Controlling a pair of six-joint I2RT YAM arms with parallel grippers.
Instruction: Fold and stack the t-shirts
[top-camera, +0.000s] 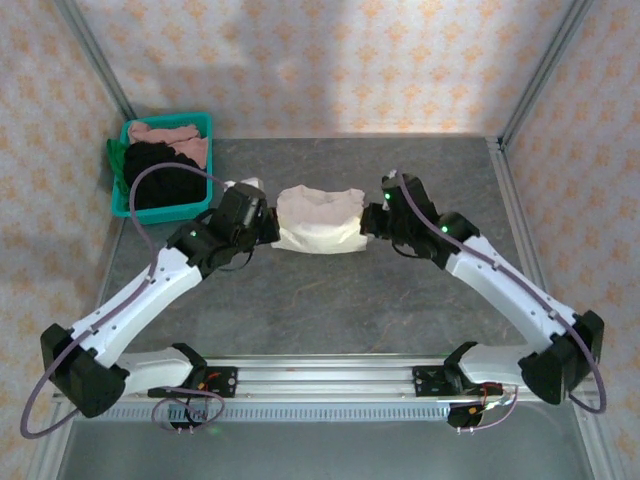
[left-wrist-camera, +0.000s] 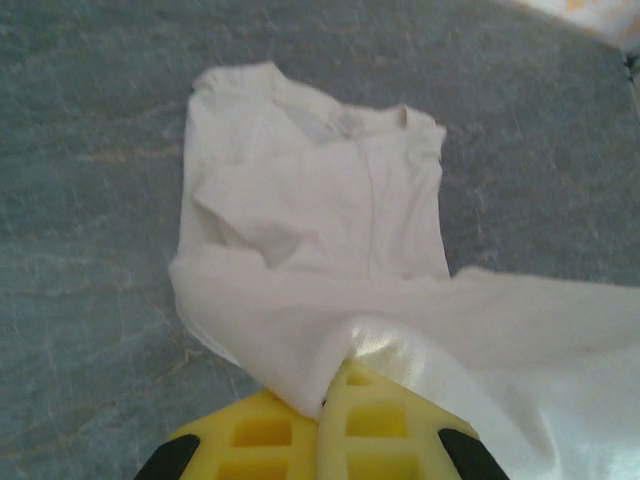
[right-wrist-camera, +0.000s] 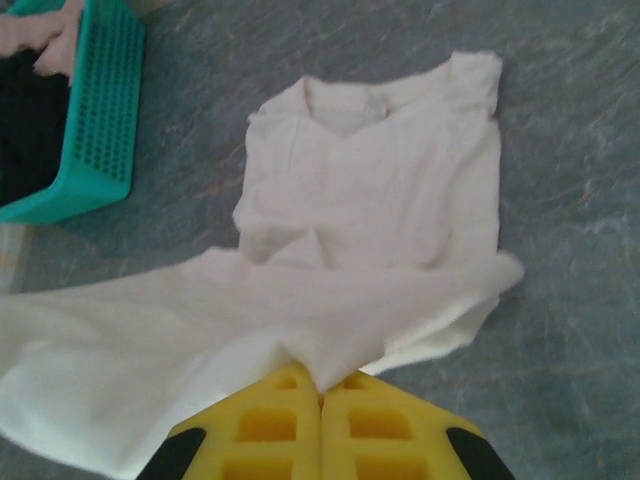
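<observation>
I will next carry the bunched fold in my left gripper outward and lower it over the t-shirt's collar end (top-camera: 320, 192) (left-wrist-camera: 325, 115), because that end lies flat and is still uncovered.
A cream-white t-shirt (top-camera: 320, 218) lies partly folded on the grey table, between my two arms. My left gripper (top-camera: 268, 226) is at its left end, and in the left wrist view my left gripper (left-wrist-camera: 335, 385) is shut on a bunched fold of this t-shirt (left-wrist-camera: 320, 210). My right gripper (top-camera: 368, 222) is at its right end; in the right wrist view my right gripper (right-wrist-camera: 322, 385) is shut on the lifted lower edge of the t-shirt (right-wrist-camera: 380, 190). The collar end lies flat on the table. More t-shirts, black (top-camera: 160, 180), dusty pink (top-camera: 165, 133) and green (top-camera: 117, 160), sit in the bin.
A teal plastic bin (top-camera: 200, 121) stands at the table's back left, also seen as the teal bin (right-wrist-camera: 95, 110) in the right wrist view. Metal frame posts and patterned walls enclose the table. The near half of the grey table (top-camera: 330, 310) is bare.
</observation>
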